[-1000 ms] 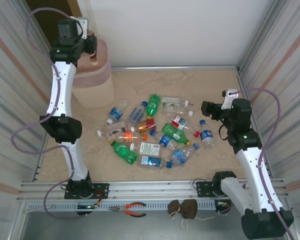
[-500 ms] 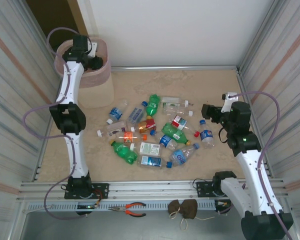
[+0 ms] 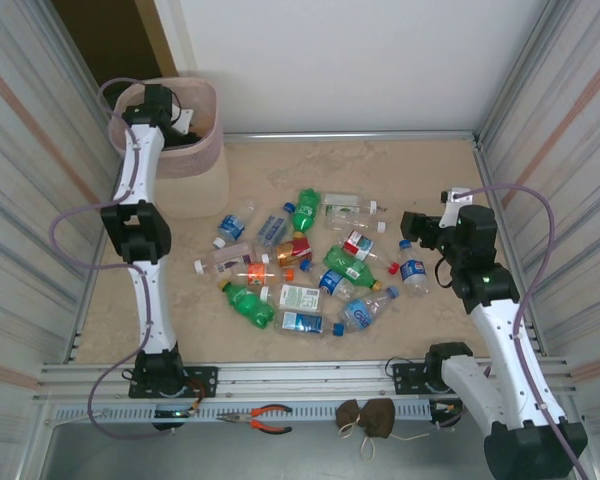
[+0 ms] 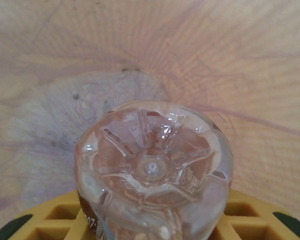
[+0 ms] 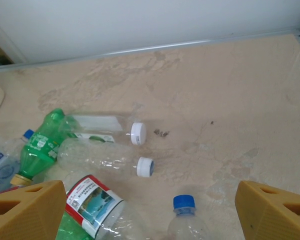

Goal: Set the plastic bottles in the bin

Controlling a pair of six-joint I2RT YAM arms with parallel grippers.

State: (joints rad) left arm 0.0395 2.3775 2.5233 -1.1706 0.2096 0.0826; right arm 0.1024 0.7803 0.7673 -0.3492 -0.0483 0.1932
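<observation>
The bin's pale bottom [image 4: 72, 112] is below my left gripper. My left gripper will next ease down over it and open its fingers to let go of the clear plastic bottle [image 4: 152, 167].
The pale-pink bin [image 3: 196, 170] stands at the far left corner. My left gripper [image 3: 180, 124] reaches down inside it, shut on a clear plastic bottle [image 4: 152, 167] whose ribbed base points at the bin's inner wall [image 4: 220, 60]. Several plastic bottles [image 3: 300, 265] lie scattered mid-table. My right gripper [image 3: 412, 222] hangs open just right of the pile, its fingers [image 5: 27, 207] spread wide above a blue-capped bottle [image 5: 184, 222]. Near it lie a red-labelled bottle [image 5: 92, 202], two white-capped clear bottles [image 5: 100, 157] and a green bottle [image 5: 40, 147].
Corrugated metal walls close in the left and right sides, and a white wall stands at the back. Orange-handled pliers [image 3: 265, 417] and a brown pouch [image 3: 368, 417] lie on the near rail. Bare beige floor stretches behind the pile [image 5: 225, 95].
My left gripper has dropped from above the bin's rim down into the bin, still holding the clear bottle. The right arm has barely shifted.
</observation>
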